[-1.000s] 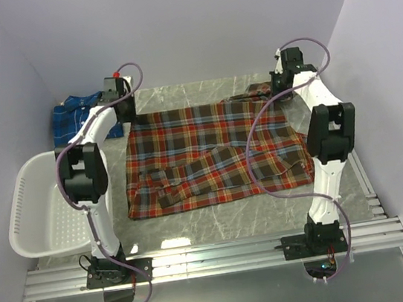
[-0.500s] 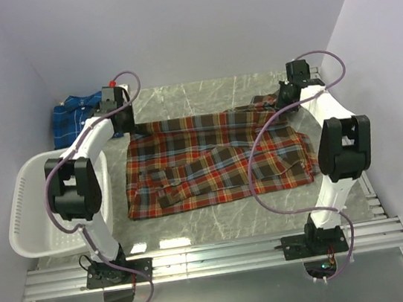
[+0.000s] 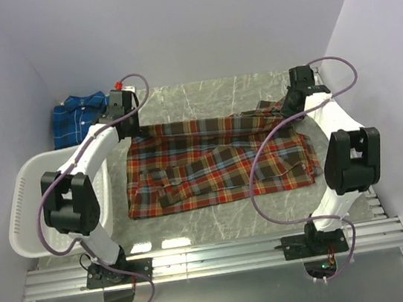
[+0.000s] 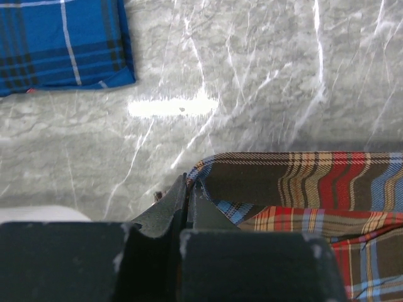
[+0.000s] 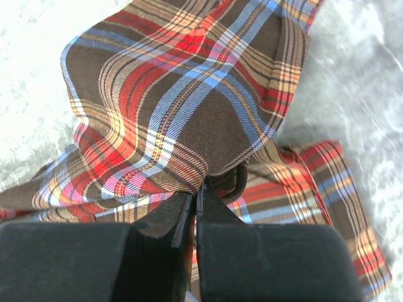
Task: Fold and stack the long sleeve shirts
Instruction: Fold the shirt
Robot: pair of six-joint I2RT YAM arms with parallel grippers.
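Note:
I should next move my right gripper back and down onto the spread body of the shirt and let go, because the shirt's far edge that it holds is lifted and only partly folded.
The red-orange plaid shirt (image 3: 211, 166) lies spread on the grey marble table, a sleeve folded across it. My left gripper (image 3: 132, 125) is shut on its far left edge, seen pinched in the left wrist view (image 4: 189, 182). My right gripper (image 3: 290, 102) is shut on its far right edge, where cloth (image 5: 182, 107) drapes over the shut jaws (image 5: 198, 189). The far edge of the shirt is lifted and folding toward the near side. The blue plaid shirt (image 3: 76, 116) lies folded at the far left corner; it also shows in the left wrist view (image 4: 63, 44).
A white slotted basket (image 3: 45, 210) stands at the left edge of the table beside my left arm. Purple cables loop over both arms. Walls close in on the left, right and back.
Both grippers have moved toward the near side, drawing the shirt's far edge with them, so the visible cloth has become shorter front to back. The blue shirt and basket have not moved.

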